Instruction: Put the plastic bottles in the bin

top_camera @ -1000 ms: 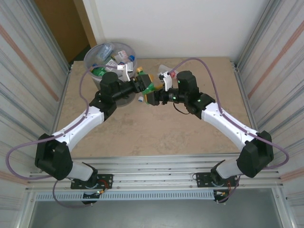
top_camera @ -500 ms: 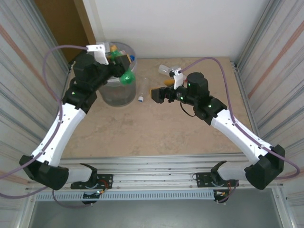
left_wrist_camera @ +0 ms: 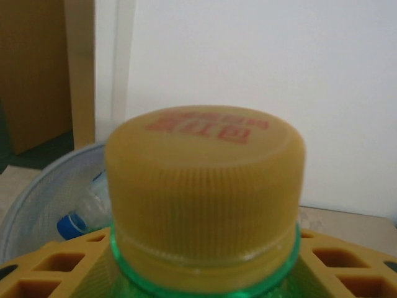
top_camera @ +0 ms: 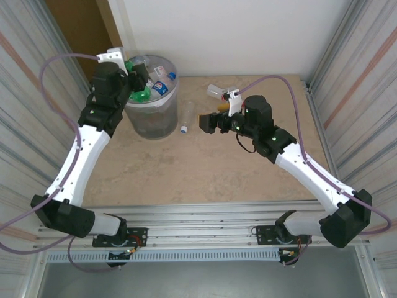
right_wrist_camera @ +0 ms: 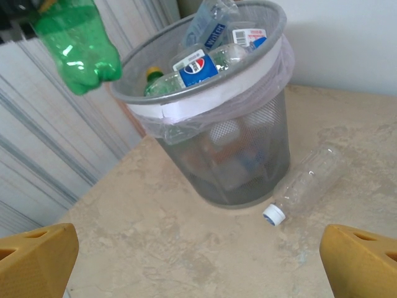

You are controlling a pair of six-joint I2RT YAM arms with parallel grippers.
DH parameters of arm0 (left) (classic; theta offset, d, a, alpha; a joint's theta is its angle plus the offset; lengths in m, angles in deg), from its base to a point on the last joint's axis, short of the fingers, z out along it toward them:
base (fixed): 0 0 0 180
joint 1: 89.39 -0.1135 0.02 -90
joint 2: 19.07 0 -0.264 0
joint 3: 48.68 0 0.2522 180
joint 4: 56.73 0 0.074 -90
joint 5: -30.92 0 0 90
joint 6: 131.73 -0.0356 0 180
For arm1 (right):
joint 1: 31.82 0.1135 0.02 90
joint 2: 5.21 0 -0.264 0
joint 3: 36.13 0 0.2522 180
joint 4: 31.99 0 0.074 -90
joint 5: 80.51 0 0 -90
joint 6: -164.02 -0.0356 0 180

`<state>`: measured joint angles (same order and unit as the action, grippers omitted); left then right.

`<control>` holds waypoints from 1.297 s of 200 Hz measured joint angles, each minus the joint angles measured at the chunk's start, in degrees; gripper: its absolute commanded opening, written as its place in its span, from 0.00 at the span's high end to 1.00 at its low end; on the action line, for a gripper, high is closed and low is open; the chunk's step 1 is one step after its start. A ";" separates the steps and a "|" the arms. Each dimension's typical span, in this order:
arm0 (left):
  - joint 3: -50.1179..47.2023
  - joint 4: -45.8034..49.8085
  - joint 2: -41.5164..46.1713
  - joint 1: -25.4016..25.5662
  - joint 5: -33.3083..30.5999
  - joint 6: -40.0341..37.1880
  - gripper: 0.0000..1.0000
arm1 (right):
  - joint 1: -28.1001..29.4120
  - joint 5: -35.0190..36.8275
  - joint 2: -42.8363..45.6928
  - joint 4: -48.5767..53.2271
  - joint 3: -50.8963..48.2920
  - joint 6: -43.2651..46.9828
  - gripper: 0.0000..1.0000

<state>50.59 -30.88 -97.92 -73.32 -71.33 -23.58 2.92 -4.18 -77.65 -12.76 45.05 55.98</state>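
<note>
Next, my left gripper will bring the green bottle down with a turn over the bin's opening (top_camera: 151,76) (left_wrist_camera: 74,192) to release it, because the bottle's base still hangs above the bin's rim.
My left gripper (top_camera: 138,79) is shut on a green plastic bottle (top_camera: 142,94) and holds it over the left rim of the bin (top_camera: 162,119), a round grey wastebasket with a clear liner and several bottles inside. In the left wrist view the bottle's yellow cap (left_wrist_camera: 205,192) sits between my yellow fingers (left_wrist_camera: 56,270), with the bin rim (left_wrist_camera: 37,202) behind. The right wrist view shows the green bottle (right_wrist_camera: 77,43) hanging above the bin (right_wrist_camera: 248,155). A clear bottle (top_camera: 185,117) (right_wrist_camera: 307,180) with a white cap lies beside the bin. My right gripper (top_camera: 205,122) (right_wrist_camera: 198,273) stands open and empty, just right of it.
Another clear bottle (top_camera: 215,92) lies at the back of the table behind my right wrist. Corrugated metal walls (top_camera: 37,93) close in both sides, and a white wall runs along the back. Bare tabletop (top_camera: 198,167) stretches between the arms.
My left arm has lifted the green bottle from the table's middle up and left over the bin. My right gripper opened, let go of it and drew back right.
</note>
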 measured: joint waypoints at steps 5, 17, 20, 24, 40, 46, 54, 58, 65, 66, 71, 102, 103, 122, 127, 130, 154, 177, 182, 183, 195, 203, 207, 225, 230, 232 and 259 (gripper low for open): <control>-1.03 -0.94 0.00 -0.09 -0.28 0.50 0.82 | 0.00 0.00 0.00 0.17 0.00 0.02 0.02; -3.56 -3.87 0.04 -0.52 -0.76 2.12 0.83 | 0.00 0.02 0.00 0.26 -0.13 0.02 0.02; -4.13 -4.55 0.11 -0.68 -0.87 2.43 0.83 | 0.00 0.02 0.00 0.33 -0.15 0.00 0.02; -5.16 -5.81 0.22 -0.94 -0.92 3.08 0.83 | 0.00 0.02 0.00 0.50 -0.20 0.02 0.02; -9.20 -10.60 1.22 -2.03 -0.87 5.97 0.83 | 0.00 0.02 0.00 0.68 -0.35 0.02 0.02; -10.86 -12.68 1.99 -2.49 -0.72 7.28 0.83 | 0.00 0.02 -0.04 0.68 -0.35 0.02 0.02; -12.70 -15.19 2.82 -3.02 -0.68 8.79 0.84 | 0.00 0.00 -0.13 0.66 -0.37 0.00 0.02; -13.53 -16.35 3.17 -3.28 -0.68 9.57 0.84 | 0.00 0.00 -0.17 0.66 -0.35 0.02 0.02; -15.32 -19.17 3.80 -3.78 -0.68 11.19 0.84 | 0.00 0.00 -0.35 0.63 -0.37 0.02 0.02; -15.50 -19.43 3.85 -3.80 -0.70 11.34 0.84 | 0.00 -0.02 -0.37 0.63 -0.35 0.00 0.02; -16.70 -21.46 4.22 -4.13 -0.72 12.31 0.84 | 0.00 -0.02 -0.52 0.66 -0.35 0.02 0.02; -22.40 -32.02 4.37 -5.44 -0.85 17.97 0.84 | 0.00 -0.35 -1.86 1.16 -0.35 0.02 0.02; -22.49 -32.17 4.35 -5.46 -0.83 18.08 0.84 | 0.00 -0.39 -1.95 1.20 -0.35 0.02 0.02; -24.22 -35.71 3.58 -5.60 -0.72 20.28 0.84 | 0.00 -0.94 -2.75 1.38 -0.35 0.02 0.02; -24.61 -36.57 3.32 -5.60 -0.70 20.79 0.84 | 0.00 -1.09 -2.89 1.46 -0.35 0.02 0.02; -24.90 -37.24 3.10 -5.60 -0.66 21.20 0.84 | 0.00 -1.14 -2.93 1.53 -0.35 0.02 0.02; -26.23 -42.60 1.51 -5.64 -0.22 23.98 0.84 | 0.00 -1.33 -3.26 1.73 -0.35 0.02 0.02; -26.82 -46.27 -0.39 -6.03 0.11 25.79 0.84 | -0.15 -1.36 -3.34 2.29 -0.35 0.04 0.02; -27.08 -46.86 -0.70 -6.19 0.17 26.05 0.84 | -0.20 -1.33 -3.34 2.36 -0.35 0.04 0.02; -27.15 -47.12 -0.79 -6.23 0.15 26.16 0.84 | -0.20 -1.33 -3.34 2.36 -0.35 0.04 0.02; -27.78 -48.98 -1.53 -6.38 0.13 26.80 0.84 | -0.28 -1.36 -3.37 2.43 -0.35 0.04 0.02; -28.24 -50.16 -1.99 -6.38 0.04 27.17 0.83 | -0.37 -1.36 -3.37 2.51 -0.35 0.04 0.02; -28.50 -50.84 -2.25 -6.38 -0.02 27.34 0.83 | -0.37 -1.36 -3.39 2.54 -0.35 0.04 0.02; -29.11 -53.46 -3.52 -6.45 -0.28 27.93 0.78 | -0.37 -1.36 -3.52 2.71 -0.35 0.04 0.02; -29.11 -54.01 -3.74 -6.51 -0.24 28.22 0.73 | -0.37 -1.36 -3.63 2.75 -0.35 0.04 0.02; -29.11 -54.18 -3.80 -6.51 -0.28 28.26 0.70 | -0.37 -1.36 -3.63 2.75 -0.35 0.04 0.02; -29.11 -54.51 -4.02 -7.04 -0.35 29.27 0.34 | -0.37 -1.33 -4.07 2.82 -0.35 0.04 0.02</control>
<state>21.48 -85.39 -101.94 -80.35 -71.68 5.69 2.55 -5.52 -81.72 -9.94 44.70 56.02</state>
